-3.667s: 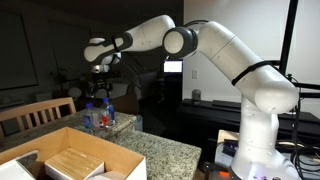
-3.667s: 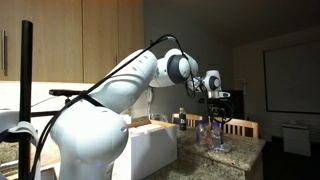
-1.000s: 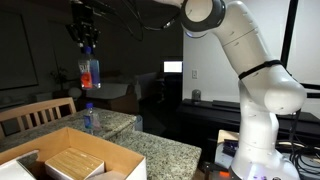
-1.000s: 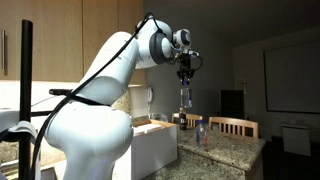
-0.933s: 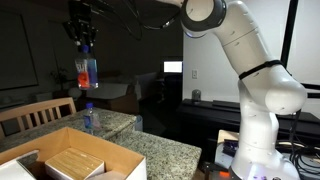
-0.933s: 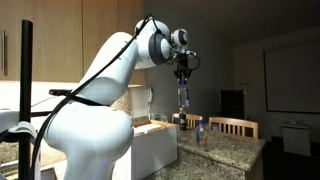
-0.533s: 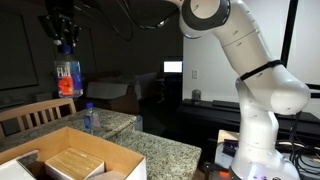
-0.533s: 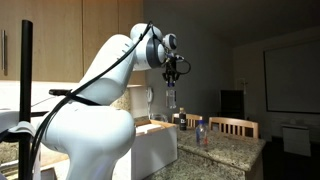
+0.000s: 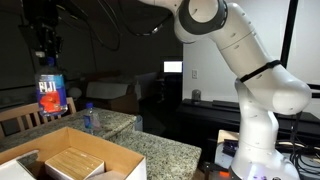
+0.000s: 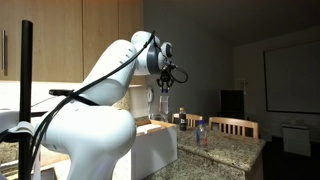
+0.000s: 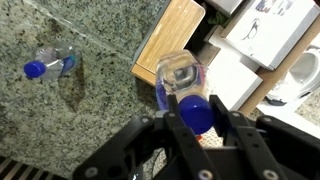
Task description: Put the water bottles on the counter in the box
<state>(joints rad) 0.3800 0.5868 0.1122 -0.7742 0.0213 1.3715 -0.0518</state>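
My gripper should next lower toward the gap (image 9: 45, 152) beside the flat tan package and release the bottle's blue cap, as the bottle still hangs high above the box (image 9: 122, 158).
My gripper (image 11: 195, 112) is shut on the blue cap of a clear water bottle (image 11: 180, 75) that hangs below it. In both exterior views the gripper (image 9: 45, 48) (image 10: 163, 76) holds this bottle (image 9: 52, 95) (image 10: 163, 101) high in the air, over the large tan cardboard box (image 9: 122, 158) (image 10: 150, 145). In the wrist view the bottle is above the box's edge, beside a flat tan package (image 11: 170, 40). A second water bottle (image 9: 88, 117) (image 10: 203, 130) (image 11: 52, 64) stands upright on the speckled granite counter (image 9: 160, 148) (image 11: 90, 110).
Inside the box lie the flat tan package (image 9: 75, 163) and white cartons (image 11: 275, 30). A wooden chair (image 9: 35, 112) stands behind the counter. The robot's white arm (image 9: 240, 60) arches over the counter from the right.
The arm has swung the held bottle away from above the counter and over the box, higher up. The bottle on the counter has not moved.
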